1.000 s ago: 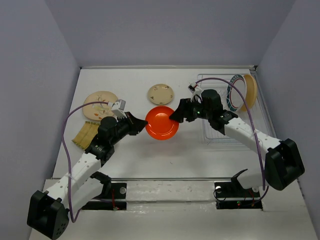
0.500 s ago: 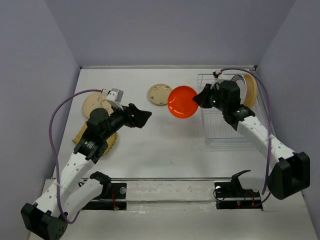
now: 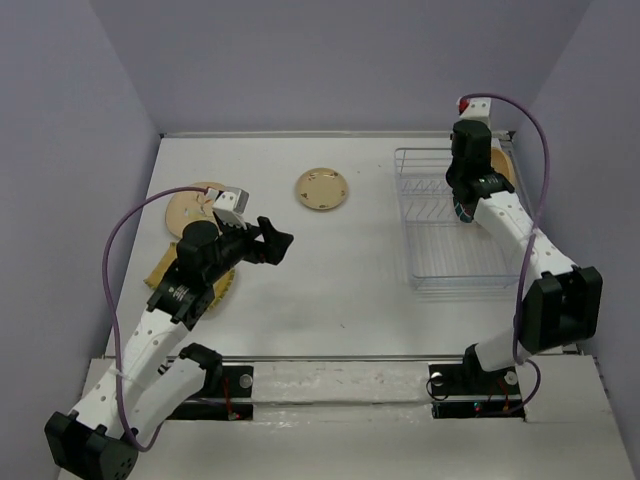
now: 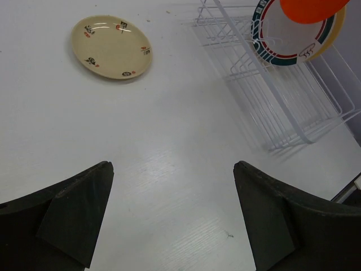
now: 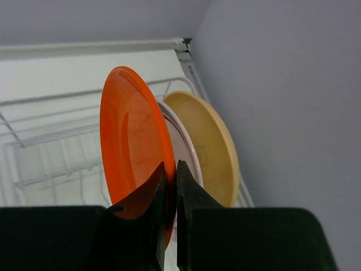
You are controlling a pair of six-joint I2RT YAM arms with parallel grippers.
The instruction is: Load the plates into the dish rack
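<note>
The right gripper lowers the small orange-red plate next and moves it away from the nearby wall, over the rack's slots [image 3: 450,198] [image 5: 102,185] beside the white plate.
My right gripper [image 5: 170,164] is shut on the rim of the small orange-red plate [image 5: 132,141], holding it upright over the far right end of the dish rack [image 3: 440,250]. Right behind it in the rack stand the white plate with the green-and-red rim [image 4: 282,39] and the large tan plate [image 5: 211,147]. My left gripper [image 3: 280,240] hangs open over bare table, holding nothing. A small tan plate [image 3: 321,188] lies flat at the back centre. The cream patterned plate [image 3: 190,208] and the yellow ridged-edge plate [image 3: 165,270] lie at the left, partly under my left arm.
The rack's near slots [image 4: 282,107] hold nothing. Grey walls close in the table at the back and on both sides, and the right wall [image 5: 293,113] stands just beyond the rack.
The left gripper let go of the orange-red plate, opened and drew back left. The right gripper closed on the plate and carried it from the table's middle to the rack's far right end.
</note>
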